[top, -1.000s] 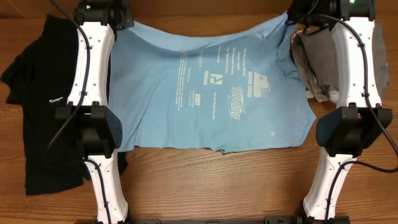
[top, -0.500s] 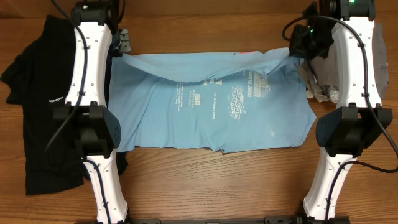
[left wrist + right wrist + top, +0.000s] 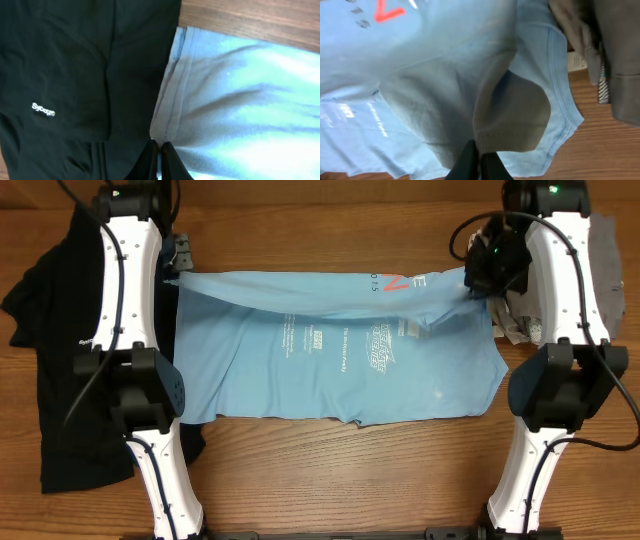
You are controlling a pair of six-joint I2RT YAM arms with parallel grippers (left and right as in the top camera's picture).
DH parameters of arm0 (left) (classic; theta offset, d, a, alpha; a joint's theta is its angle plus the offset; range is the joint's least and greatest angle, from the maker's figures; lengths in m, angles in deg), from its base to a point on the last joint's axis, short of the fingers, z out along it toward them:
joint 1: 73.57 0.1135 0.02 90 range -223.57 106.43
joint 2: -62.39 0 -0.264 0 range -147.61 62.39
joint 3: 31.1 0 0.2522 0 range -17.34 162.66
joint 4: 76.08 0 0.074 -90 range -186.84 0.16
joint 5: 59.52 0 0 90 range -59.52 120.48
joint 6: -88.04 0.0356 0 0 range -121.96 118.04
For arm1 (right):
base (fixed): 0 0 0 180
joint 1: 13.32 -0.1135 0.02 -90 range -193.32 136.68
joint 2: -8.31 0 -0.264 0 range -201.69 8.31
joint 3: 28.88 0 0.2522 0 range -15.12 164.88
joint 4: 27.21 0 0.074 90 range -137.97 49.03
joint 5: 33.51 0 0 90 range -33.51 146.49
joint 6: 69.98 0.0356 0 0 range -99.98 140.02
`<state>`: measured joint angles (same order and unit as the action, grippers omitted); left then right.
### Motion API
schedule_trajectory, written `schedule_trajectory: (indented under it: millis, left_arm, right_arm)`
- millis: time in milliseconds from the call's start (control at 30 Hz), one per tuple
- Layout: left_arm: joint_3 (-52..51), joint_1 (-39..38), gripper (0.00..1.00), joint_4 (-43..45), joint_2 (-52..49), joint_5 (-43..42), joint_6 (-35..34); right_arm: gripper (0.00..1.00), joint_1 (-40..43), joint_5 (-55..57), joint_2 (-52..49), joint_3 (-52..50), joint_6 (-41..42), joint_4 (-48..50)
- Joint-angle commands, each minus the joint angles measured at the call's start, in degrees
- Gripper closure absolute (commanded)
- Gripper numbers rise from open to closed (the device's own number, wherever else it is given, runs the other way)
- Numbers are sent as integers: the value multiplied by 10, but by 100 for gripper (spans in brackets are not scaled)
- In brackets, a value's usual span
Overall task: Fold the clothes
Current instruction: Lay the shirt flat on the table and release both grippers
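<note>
Next, my right gripper moves down and slightly back, then lays the ribbed piece of cloth over the spread T-shirt.
The light blue T-shirt (image 3: 340, 370) lies spread across the middle of the table, its far edge raised and turned over toward the front, with orange lettering showing on the turned side. My left gripper (image 3: 178, 275) (image 3: 159, 147) is shut on the T-shirt's left hem corner. My right gripper (image 3: 470, 285) (image 3: 481, 155) is shut on the raised right edge of the T-shirt (image 3: 420, 75), at a ribbed band. A black shirt (image 3: 50, 330) (image 3: 75, 75) with a small white logo lies at the left. Grey pieces (image 3: 605, 260) (image 3: 615, 60) are bunched at the right.
The wooden table (image 3: 340, 470) shows bare in front of the T-shirt. Both arms reach from the front edge along the T-shirt's two sides; the left arm passes over the black shirt, the right arm over the grey pieces.
Both grippers have drawn the T-shirt's far edge toward the front, folding it over the print. The orange lettering has come into sight and the wood behind is uncovered.
</note>
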<state>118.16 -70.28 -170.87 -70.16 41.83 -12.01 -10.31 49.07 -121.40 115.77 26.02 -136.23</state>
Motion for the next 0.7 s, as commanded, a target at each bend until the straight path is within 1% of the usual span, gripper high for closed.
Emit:
schedule_trajectory:
  millis: [0, 233, 267, 300, 333, 367, 400, 467, 567, 633, 667]
  left_arm:
    - [-40, -6, 96, 7, 16, -7, 13]
    - [-131, -7, 96, 45, 16, -7, 13]
    - [-146, -7, 96, 53, 16, -7, 13]
    - [-151, -7, 96, 55, 16, -7, 13]
    - [-156, -7, 95, 59, 16, -7, 13]
    - [-160, -7, 91, 62, 16, -7, 13]
    - [-161, -7, 84, 63, 16, -7, 13]
    - [-161, -7, 69, 63, 16, -7, 13]
    - [-161, -7, 48, 65, 16, -7, 13]
    - [-160, -7, 40, 65, 16, -10, 13]
    - [-156, -6, 34, 62, 18, -11, 13]
  right_arm:
    - [96, 6, 16, 18, -36, 2, 5]
    - [96, 14, 18, 18, -67, 2, 17]
    - [94, 14, 19, 18, -67, 2, 17]
    - [86, 15, 19, 18, -67, 2, 17]
    - [76, 15, 18, 18, -67, 2, 16]
    - [68, 15, 19, 18, -67, 1, 14]
    - [64, 15, 19, 18, -67, -1, 11]
    - [62, 15, 24, 18, -67, 0, 6]
    - [62, 16, 24, 18, -67, 0, 5]
    - [62, 16, 24, 19, -66, 0, 3]
    - [62, 16, 22, 21, -64, 0, 0]
